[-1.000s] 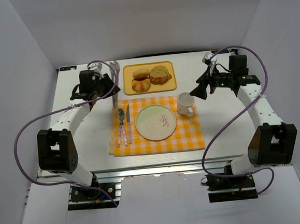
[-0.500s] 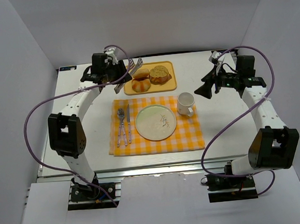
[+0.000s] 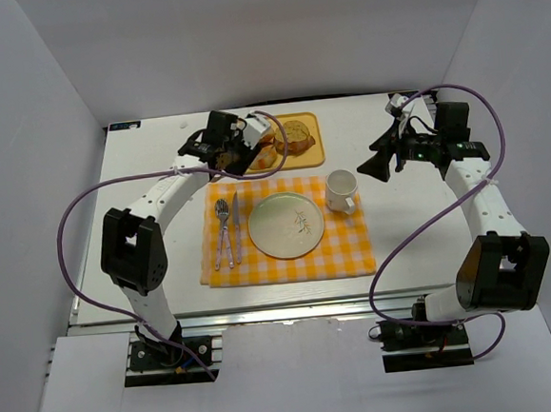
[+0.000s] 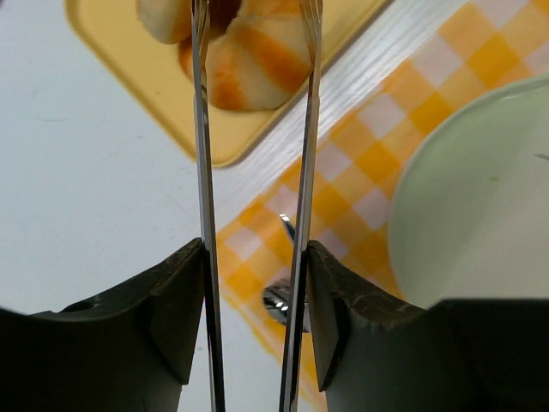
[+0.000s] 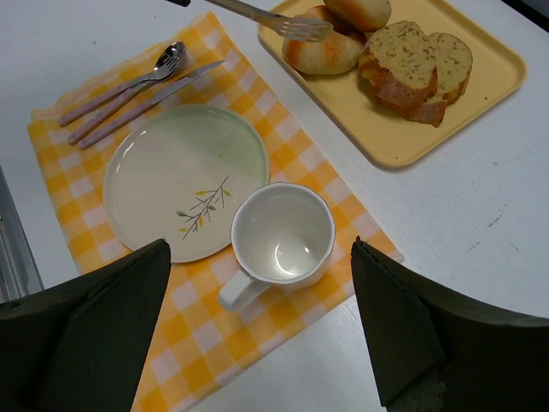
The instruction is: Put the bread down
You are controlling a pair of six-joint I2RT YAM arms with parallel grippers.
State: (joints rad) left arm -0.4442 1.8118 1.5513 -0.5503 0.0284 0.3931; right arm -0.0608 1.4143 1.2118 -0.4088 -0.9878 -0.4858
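I should next move the tongs with my left gripper toward the left in the wrist view, onto the small golden-tan bread point(image 4: 164, 19). The blades of the tongs are on both sides of the ridged bun point(image 4: 257, 60) beside it.
The bread point(image 5: 356, 10), a small golden-tan roll, lies at the far left of the yellow tray point(image 5: 446, 112); it also shows in the left wrist view point(image 4: 163, 15). My left gripper point(image 3: 238, 150) is shut on metal tongs point(image 4: 202, 172). Their two blades reach over the tray and straddle the orange-brown ridged bun point(image 4: 257, 60), just beside the bread. The tong tip point(image 5: 296, 30) sits over that bun. In the top view my left wrist hides the bread. My right gripper point(image 3: 368, 165) is open and empty, hovering right of the white mug point(image 3: 340, 190).
A speckled bread point(image 5: 416, 60) fills the tray's right part. A checked yellow cloth point(image 3: 356, 252) carries a pale plate point(image 3: 286, 225), the mug, and a fork, knife and spoon point(image 3: 225, 231) at its left.
My left arm has swung right with the tongs, from the table left of the tray to over the tray's breads. My right arm has barely moved.
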